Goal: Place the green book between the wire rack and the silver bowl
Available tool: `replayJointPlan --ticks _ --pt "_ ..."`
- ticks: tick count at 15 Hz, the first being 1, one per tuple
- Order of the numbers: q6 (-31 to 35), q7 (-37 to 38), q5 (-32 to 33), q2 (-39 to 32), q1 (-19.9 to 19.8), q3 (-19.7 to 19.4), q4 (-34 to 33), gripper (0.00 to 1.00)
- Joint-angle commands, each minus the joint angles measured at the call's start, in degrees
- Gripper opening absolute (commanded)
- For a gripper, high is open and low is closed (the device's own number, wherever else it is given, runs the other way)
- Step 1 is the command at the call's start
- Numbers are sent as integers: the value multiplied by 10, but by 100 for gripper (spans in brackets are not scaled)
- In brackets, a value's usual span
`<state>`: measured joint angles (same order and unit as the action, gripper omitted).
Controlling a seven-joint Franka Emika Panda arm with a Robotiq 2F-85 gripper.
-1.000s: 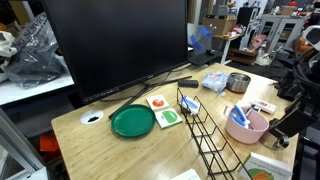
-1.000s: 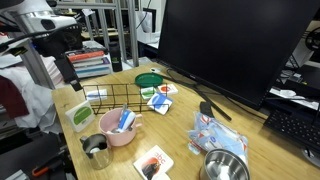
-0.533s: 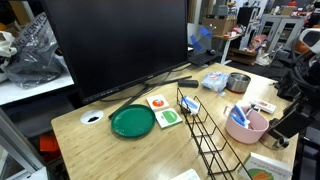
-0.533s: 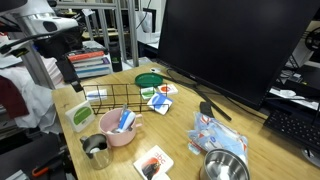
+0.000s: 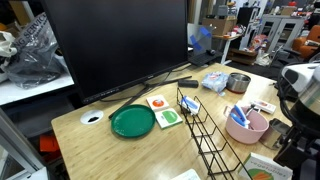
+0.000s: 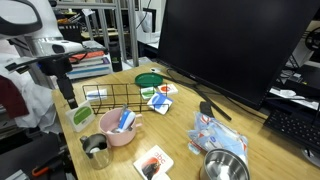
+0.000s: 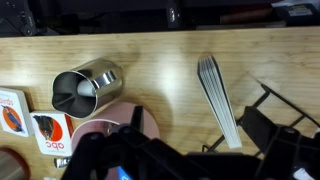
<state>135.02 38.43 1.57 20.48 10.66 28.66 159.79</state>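
My gripper moves down next, slightly toward the wire rack, with its fingers on either side of the book's upright page edge [image 7: 221, 105].
The green book [image 6: 82, 116] stands near the table edge at the end of the wire rack [image 6: 120, 97]. In the wrist view the green book [image 7: 218, 95] shows edge-on, its pages up, beside the wire rack [image 7: 285, 108]. My gripper [image 6: 69, 96] hangs just above the book with its jaws open and nothing held. In the wrist view my gripper [image 7: 200, 132] has its dark fingers on either side of the book's near end. The silver bowl [image 6: 225, 166] sits at the far end of the table, well away from the book, and shows in both exterior views [image 5: 238, 82].
A pink bowl [image 6: 120, 130] with blue items and a steel cup [image 6: 97, 150] stand close to the book. A green plate [image 5: 133, 122] and small cards [image 5: 163, 110] lie by the rack. A large monitor [image 5: 115, 45] fills the back.
My arm has come down, and the gripper is now lower and closer to the green book. Nothing on the table has moved.
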Motion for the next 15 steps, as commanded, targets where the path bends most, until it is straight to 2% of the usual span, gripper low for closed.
replayJointPlan --ticks 1,10,11,12,15 --pt "36 6 4 -44 14 -15 -2 100" --pt "162 17 15 -137 15 -37 -2 100" --pt "171 15 17 -144 16 -40 -2 93" --pt "180 13 16 -148 17 -44 -2 74" --pt "194 9 15 -157 19 -56 -2 52"
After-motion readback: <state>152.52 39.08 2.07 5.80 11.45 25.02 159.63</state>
